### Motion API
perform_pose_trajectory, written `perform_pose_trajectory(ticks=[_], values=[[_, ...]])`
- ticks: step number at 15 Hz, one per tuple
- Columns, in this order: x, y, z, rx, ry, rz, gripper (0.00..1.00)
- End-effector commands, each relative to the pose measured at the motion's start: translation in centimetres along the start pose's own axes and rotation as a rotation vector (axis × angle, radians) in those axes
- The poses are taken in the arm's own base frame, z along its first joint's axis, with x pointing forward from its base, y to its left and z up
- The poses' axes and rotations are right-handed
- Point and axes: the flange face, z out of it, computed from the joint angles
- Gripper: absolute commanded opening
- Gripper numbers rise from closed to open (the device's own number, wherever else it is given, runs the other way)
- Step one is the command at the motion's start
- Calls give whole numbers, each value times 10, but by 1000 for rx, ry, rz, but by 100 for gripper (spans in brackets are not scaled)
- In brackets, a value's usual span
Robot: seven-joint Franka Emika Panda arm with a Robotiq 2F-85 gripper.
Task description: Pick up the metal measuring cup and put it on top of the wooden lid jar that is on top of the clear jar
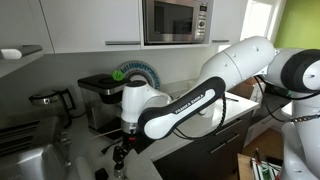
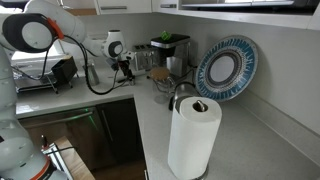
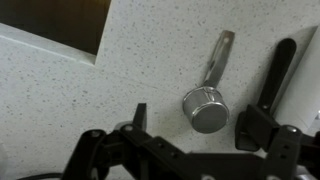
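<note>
The cup's bowl shows between my open fingers but is still below them. My gripper will next lower and ease outward onto the bowl (image 1: 119, 171) (image 3: 206, 109) and close around its sides.
The metal measuring cup (image 3: 208, 108) lies on the speckled white counter (image 3: 120, 70), its bowl towards me and its long handle (image 3: 222, 52) pointing away. My gripper (image 3: 198, 122) is open, with one black finger on each side of the cup's bowl and not touching it. In both exterior views the gripper (image 1: 122, 150) (image 2: 126, 68) hangs low over the counter. Clear glass items (image 2: 165, 78) stand by the coffee machine. The clear jar with the wooden lid stands on the counter in front of the coffee machine.
A black handled utensil (image 3: 281, 68) lies right of the cup. A counter edge with a dark gap (image 3: 55, 20) runs nearby. Coffee machine (image 1: 100, 95) (image 2: 168, 48), blue patterned plate (image 2: 226, 68), paper towel roll (image 2: 193, 135) and microwave (image 1: 30, 160) surround the area.
</note>
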Motion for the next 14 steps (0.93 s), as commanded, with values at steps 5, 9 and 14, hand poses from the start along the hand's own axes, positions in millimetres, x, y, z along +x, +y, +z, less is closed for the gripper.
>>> perform_pose_trajectory(ticks=[5, 9, 14], values=[[24, -25, 50, -22, -24, -7, 72], [32, -30, 52, -45, -27, -9, 50], [34, -32, 54, -59, -43, -15, 28]])
